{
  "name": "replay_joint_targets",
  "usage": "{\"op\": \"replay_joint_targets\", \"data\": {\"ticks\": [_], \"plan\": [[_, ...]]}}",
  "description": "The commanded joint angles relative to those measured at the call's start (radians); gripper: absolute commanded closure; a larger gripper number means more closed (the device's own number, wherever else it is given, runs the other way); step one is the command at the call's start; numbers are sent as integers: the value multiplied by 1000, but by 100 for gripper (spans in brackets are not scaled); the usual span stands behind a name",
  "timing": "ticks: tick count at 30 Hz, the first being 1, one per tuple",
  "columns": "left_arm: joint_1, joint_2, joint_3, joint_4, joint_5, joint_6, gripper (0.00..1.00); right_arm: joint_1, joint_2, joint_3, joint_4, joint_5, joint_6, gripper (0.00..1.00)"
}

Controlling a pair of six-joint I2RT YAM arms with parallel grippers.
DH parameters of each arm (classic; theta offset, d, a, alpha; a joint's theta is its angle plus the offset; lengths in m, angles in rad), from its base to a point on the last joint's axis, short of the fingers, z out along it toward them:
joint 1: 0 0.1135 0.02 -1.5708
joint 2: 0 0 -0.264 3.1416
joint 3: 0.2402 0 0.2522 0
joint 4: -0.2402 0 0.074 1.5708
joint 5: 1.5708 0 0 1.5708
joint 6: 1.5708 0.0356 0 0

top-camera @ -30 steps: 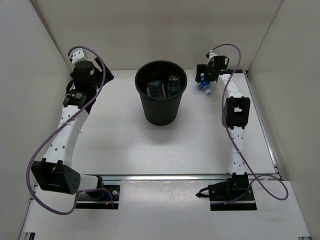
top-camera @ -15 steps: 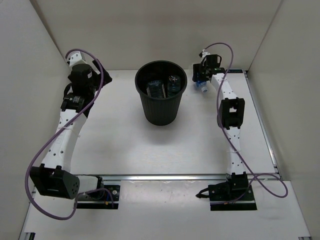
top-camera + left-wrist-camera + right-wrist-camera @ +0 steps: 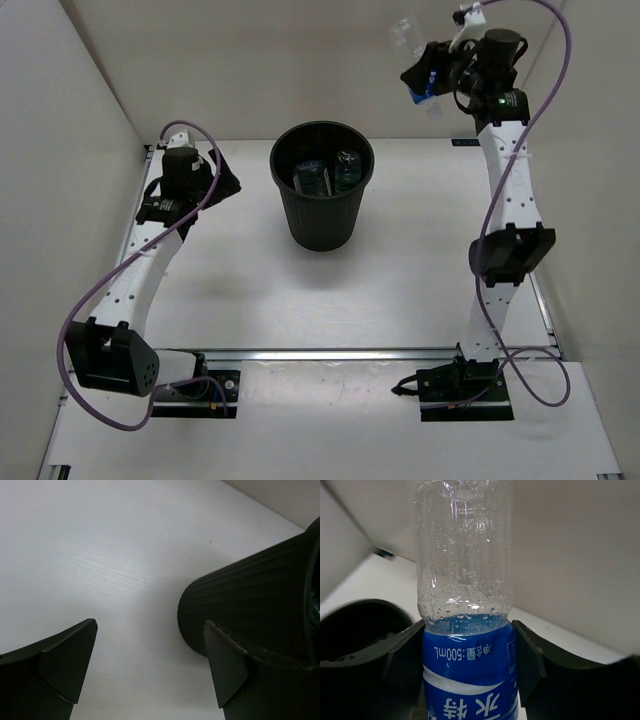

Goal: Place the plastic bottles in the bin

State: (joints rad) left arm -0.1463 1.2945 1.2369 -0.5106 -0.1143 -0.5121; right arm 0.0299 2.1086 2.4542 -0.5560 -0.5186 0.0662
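The blue-labelled bottle is still outside the black bin's opening (image 3: 322,161) (image 3: 364,630), so my right gripper will next swing to the left in the top view and go down over the bin.
The black bin (image 3: 320,228) stands at the middle back of the table. Two plastic bottles lie inside it, one (image 3: 313,178) on the left and one (image 3: 347,167) on the right. High above the table, to the right of the bin, my right gripper (image 3: 424,72) is shut on the blue-labelled bottle (image 3: 408,38). In the right wrist view both fingers press the blue label (image 3: 470,670), the clear body (image 3: 465,570) points away, and the bin's rim (image 3: 355,611) shows lower left. My left gripper (image 3: 226,180) is open and empty, left of the bin, whose ribbed wall (image 3: 250,600) is close.
White walls enclose the table on the left, back and right. A metal rail (image 3: 350,354) runs along the near edge between the arm bases. Purple cables loop from both arms.
My right gripper shut on the blue-labelled bottle at the back right of the table and lifted it high. The left arm shifted slightly forward and toward the bin.
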Motion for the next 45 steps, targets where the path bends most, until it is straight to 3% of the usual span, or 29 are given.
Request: {"op": "replay_joint_targets", "data": {"ticks": [1, 12, 14, 15, 20, 25, 28, 34, 39, 42, 44, 45], "plan": [[-1, -15, -11, -29, 44, -9, 2, 115, -87, -32, 63, -178, 56, 47], [-4, -69, -56, -42, 59, -20, 1, 375, 51, 9, 277, -101, 250, 45], [2, -89, -54, -49, 45, -16, 1, 387, 44, -68, 300, -147, 274, 43], [1, -110, -66, -61, 25, -16, 1, 377, 12, -178, 388, -228, 356, 43], [5, -129, -85, -55, 25, -16, 1, 383, -1, -225, 375, -274, 356, 42], [8, -121, -97, -51, 34, -19, 1, 393, -54, -308, 360, -258, 340, 27], [1, -127, -125, -19, 53, -26, 1, 400, -93, -354, 357, -256, 330, 0], [-15, -93, -88, -49, 57, -9, 1, 390, -160, -366, 329, -227, 299, 1], [8, -107, -102, -60, 53, -8, 1, 364, -333, -399, 182, -60, 186, 1], [-1, -112, -115, -74, 59, -20, 2, 302, -508, -599, 105, 138, 266, 1], [-7, -109, -134, -78, 103, -23, 1, 184, -646, -912, 136, 177, 348, 1], [-15, -115, -148, -85, 110, -19, 1, 150, -759, -993, 190, 166, 377, 0]]}}
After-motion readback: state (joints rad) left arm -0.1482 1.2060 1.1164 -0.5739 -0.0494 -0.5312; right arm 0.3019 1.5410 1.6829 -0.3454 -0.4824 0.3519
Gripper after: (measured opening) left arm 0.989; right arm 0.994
